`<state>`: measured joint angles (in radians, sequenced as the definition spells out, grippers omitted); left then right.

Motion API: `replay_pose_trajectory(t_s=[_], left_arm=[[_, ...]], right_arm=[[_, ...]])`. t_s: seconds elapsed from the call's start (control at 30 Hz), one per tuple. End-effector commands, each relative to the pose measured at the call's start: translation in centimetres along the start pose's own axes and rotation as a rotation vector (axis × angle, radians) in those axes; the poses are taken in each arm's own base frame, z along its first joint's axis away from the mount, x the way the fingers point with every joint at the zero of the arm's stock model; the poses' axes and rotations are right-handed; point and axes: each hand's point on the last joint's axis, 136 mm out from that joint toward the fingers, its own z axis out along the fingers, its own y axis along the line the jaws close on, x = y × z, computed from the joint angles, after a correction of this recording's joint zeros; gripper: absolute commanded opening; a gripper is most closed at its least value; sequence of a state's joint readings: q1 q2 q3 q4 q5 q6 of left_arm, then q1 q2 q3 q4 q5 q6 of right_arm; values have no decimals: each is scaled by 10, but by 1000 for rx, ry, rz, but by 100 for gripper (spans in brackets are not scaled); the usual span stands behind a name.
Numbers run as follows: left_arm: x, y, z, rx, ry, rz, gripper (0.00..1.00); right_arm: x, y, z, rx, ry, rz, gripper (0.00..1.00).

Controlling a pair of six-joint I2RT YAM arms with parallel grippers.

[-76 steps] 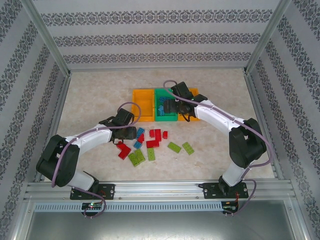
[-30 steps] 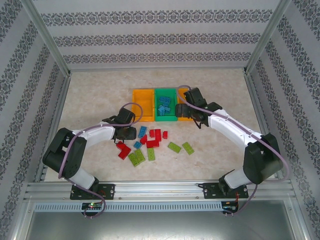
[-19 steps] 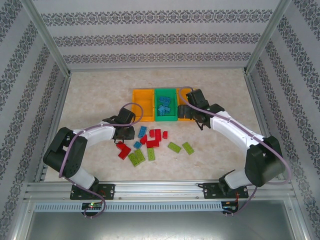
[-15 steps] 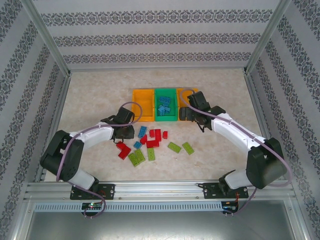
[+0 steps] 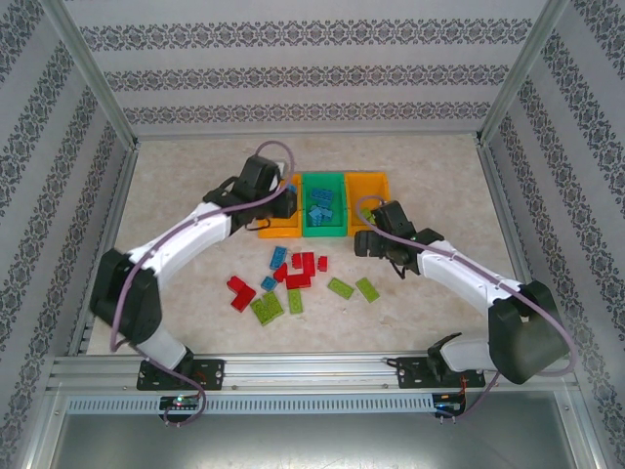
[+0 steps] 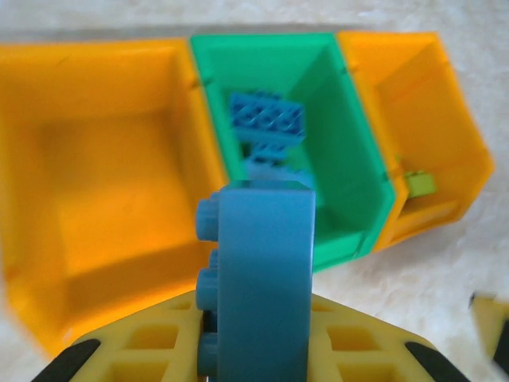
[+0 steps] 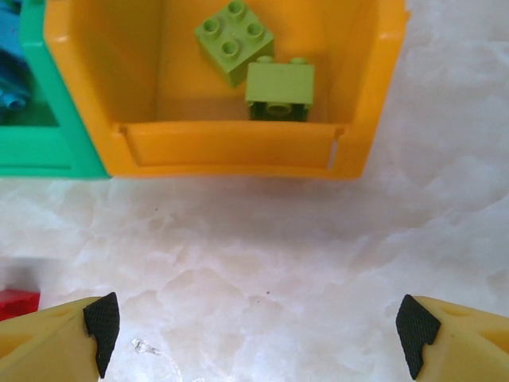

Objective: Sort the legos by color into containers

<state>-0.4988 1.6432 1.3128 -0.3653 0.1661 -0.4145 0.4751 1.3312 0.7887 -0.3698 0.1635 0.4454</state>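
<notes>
I will next move my left gripper sideways from the empty orange bin and down over the green bin, and release its blue lego where other blue legos lie.
My left gripper point(image 5: 284, 201) is shut on a blue lego point(image 6: 262, 278), held on edge above the near wall between the left orange bin point(image 6: 95, 183) and the green bin point(image 6: 350, 159). The green bin point(image 5: 324, 233) holds blue legos point(image 6: 266, 119). My right gripper point(image 5: 363, 241) hangs open with nothing in it over bare table just in front of the right orange bin point(image 7: 231, 147), which holds two lime legos point(image 7: 233, 38). Loose red point(image 5: 241, 291), blue point(image 5: 278, 258) and lime point(image 5: 267, 309) legos lie in a pile on the table.
Two more lime bricks point(image 5: 341, 287) lie right of the pile, near my right arm. The left orange bin point(image 5: 271, 227) looks empty. Aluminium frame posts and patterned walls close in the table. A red brick point(image 7: 16, 304) sits just left of my right fingers.
My left arm has risen from the pile with a blue lego and swung back over the bins. My right arm has drawn back from the bins toward the near side.
</notes>
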Motion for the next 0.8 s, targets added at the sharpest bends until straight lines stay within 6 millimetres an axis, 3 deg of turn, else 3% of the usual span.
replay_pose_trajectory(t_s=[0.0, 0.2, 0.37, 0.57, 0.77], left_arm=[[-2, -28, 24, 100, 72, 41, 9], [-16, -39, 68, 119, 137, 32, 10], [-17, -38, 96, 108, 175, 4, 18], [-21, -41, 101, 110, 172, -13, 52], [-31, -44, 66, 89, 95, 12, 86]], right_arm=[[-1, 9, -4, -42, -40, 19, 93], [10, 11, -3, -51, -27, 9, 93], [11, 13, -6, -60, -36, 11, 93], [10, 19, -10, -79, -41, -20, 93], [6, 46, -15, -129, -60, -136, 93]])
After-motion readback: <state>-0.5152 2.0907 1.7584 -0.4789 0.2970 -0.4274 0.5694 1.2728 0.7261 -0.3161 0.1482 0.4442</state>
